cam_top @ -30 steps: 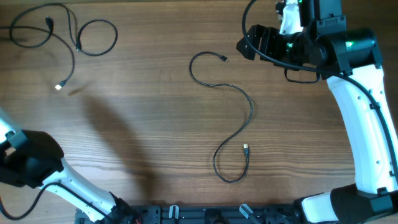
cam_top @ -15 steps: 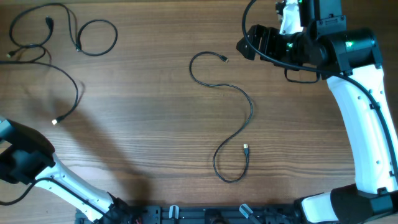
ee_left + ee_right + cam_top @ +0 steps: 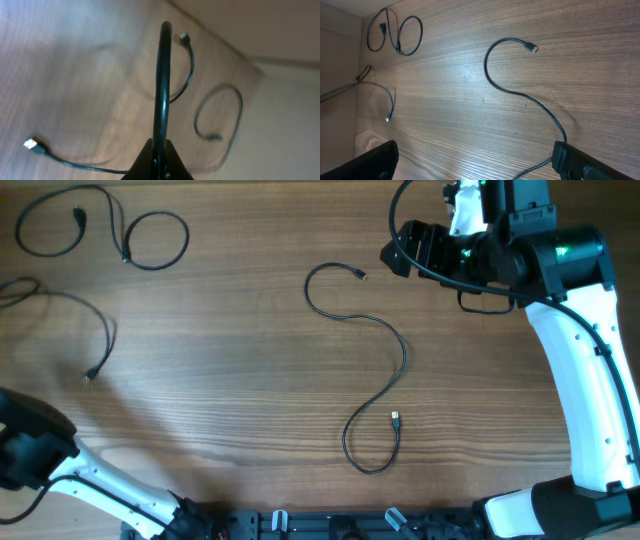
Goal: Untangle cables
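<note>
The robot next needs to lower its left gripper to the gripper's right in the overhead view and release the cable there, since bare wood lies below the gripper and on that side.
Three thin black cables lie on the wooden table. My left gripper (image 3: 161,146) is shut on one cable (image 3: 162,90), which runs straight up from between its jaws in the left wrist view. Seen from overhead, that cable (image 3: 100,320) curves in from the table's left edge and ends in a small plug (image 3: 88,377). A second cable (image 3: 120,230) lies in two loops at the far left corner, apart from the held one. The third cable (image 3: 385,340) snakes in an S across the middle. My right gripper (image 3: 395,250) hovers open at the far right, nothing between its fingers (image 3: 572,160).
The left arm's body (image 3: 35,450) fills the near left corner, its gripper beyond the overhead view's left edge. The right arm (image 3: 585,360) runs down the right side with its own thick wires. The table's left edge (image 3: 357,75) shows in the right wrist view.
The held cable has been dragged left and toward the near edge, away from the looped cable. Its plug slid nearer. The left arm moved down-left. The right arm stayed still.
</note>
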Robot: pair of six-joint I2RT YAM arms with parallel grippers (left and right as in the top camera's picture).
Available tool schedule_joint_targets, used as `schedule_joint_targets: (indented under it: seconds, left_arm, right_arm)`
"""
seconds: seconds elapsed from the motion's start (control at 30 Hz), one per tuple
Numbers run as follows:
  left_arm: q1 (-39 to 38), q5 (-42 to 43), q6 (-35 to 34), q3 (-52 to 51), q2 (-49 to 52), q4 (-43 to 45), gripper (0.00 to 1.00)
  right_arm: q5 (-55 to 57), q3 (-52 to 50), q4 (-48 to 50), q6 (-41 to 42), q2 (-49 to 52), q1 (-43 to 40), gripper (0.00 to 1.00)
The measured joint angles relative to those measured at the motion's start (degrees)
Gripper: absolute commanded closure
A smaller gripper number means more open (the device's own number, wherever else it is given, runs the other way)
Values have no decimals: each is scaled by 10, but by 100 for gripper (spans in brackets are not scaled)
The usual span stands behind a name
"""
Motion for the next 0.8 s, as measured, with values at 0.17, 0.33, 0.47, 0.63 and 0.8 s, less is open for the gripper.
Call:
schedule_joint_targets:
  seconds: [0.17, 0.33, 0.47, 0.63, 0.8]
  left_arm:
    - [10, 0, 47, -8, 0, 41, 96]
    - [-10, 56, 73, -45, 0, 61, 96]
    - [-38, 105, 73, -71, 0, 82, 74]
    - [-45, 109, 73, -73, 0, 56, 67]
    - [-45, 78, 79, -74, -1, -5, 24]
  right_arm:
    - [0, 0, 5, 0, 0, 0, 0]
    - [0, 0, 5, 0, 0, 0, 0]
    - [0, 0, 1, 0, 0, 0, 0]
    - [0, 0, -1, 0, 0, 0, 0]
    - [0, 0, -1, 0, 0, 0, 0]
